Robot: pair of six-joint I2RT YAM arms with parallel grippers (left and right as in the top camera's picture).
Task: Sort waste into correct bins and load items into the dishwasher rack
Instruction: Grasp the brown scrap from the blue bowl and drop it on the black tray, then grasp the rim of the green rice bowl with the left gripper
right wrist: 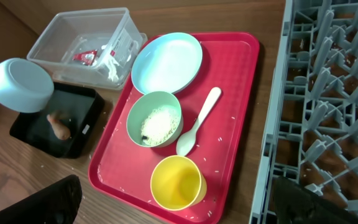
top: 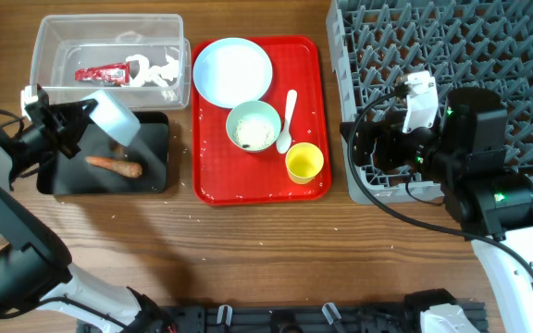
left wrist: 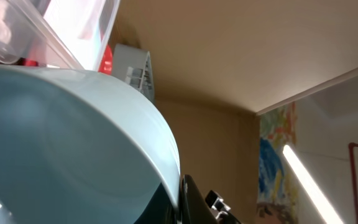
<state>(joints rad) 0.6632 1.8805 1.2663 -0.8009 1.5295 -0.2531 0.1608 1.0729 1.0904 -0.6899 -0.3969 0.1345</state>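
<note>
The pale blue bowl is empty and the tray's near corner beside the black bin is free, so the left gripper will swing there next, turn the bowl upright and lower it.
My left gripper is shut on a pale blue bowl, held tilted over the black bin. The bowl fills the lower left of the left wrist view. An orange carrot stick lies in the black bin. The clear bin holds a red wrapper and white tissue. On the red tray sit a pale blue plate, a bowl with rice, a white spoon and a yellow cup. My right gripper is open and empty, above the grey rack, right of the tray.
Loose rice grains are scattered on the red tray, and a small dark bit lies in the rice bowl. The rack's upright pegs rise close to the right gripper. Bare wood table lies in front.
</note>
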